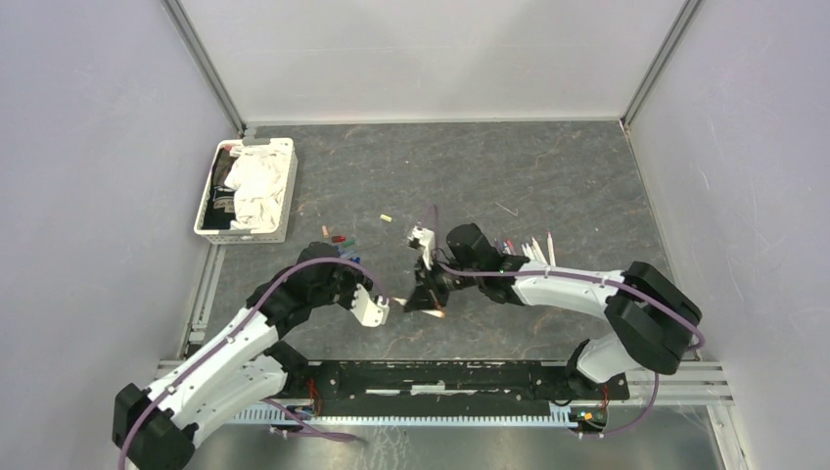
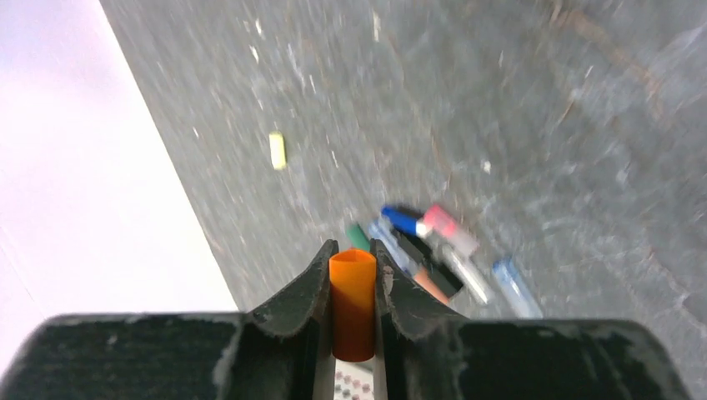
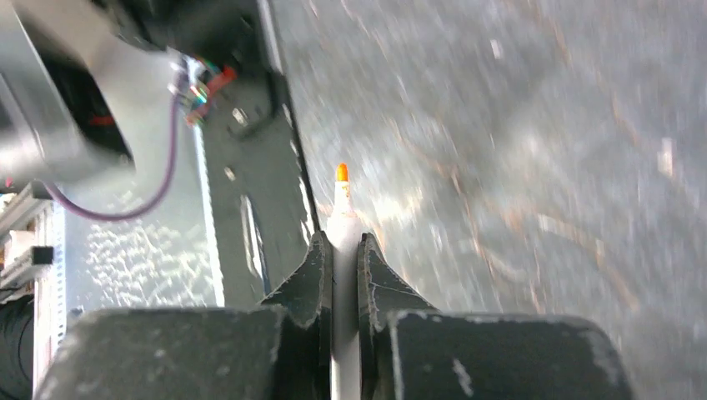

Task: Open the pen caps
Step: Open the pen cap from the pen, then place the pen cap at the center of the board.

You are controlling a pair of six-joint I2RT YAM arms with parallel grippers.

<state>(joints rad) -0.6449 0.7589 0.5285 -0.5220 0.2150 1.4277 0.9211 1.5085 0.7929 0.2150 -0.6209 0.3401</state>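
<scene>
The orange tip of the white pen body is bare. My right gripper will turn outward, away from my left gripper, and lower it into the row of barrels point(image 1: 533, 251).
My left gripper point(image 2: 353, 247) is shut on an orange pen cap point(image 2: 353, 304), whose open end points past the fingertips. My right gripper point(image 3: 343, 237) is shut on a white pen barrel point(image 3: 343, 218) with a bare orange tip. In the top view the two grippers, left point(image 1: 378, 305) and right point(image 1: 428, 299), face each other near the table's front middle, a short gap apart. Loose pen caps lie in a small heap point(image 1: 340, 240): blue point(image 2: 402, 220), red point(image 2: 440, 221), green point(image 2: 358, 236) and others. A yellow cap point(image 2: 278, 151) lies alone.
A white tray point(image 1: 242, 235) of cloth stands at the back left. Several white pen barrels point(image 1: 533, 250) lie in a row beside the right arm. The black rail of the arm bases point(image 1: 440, 377) runs along the near edge.
</scene>
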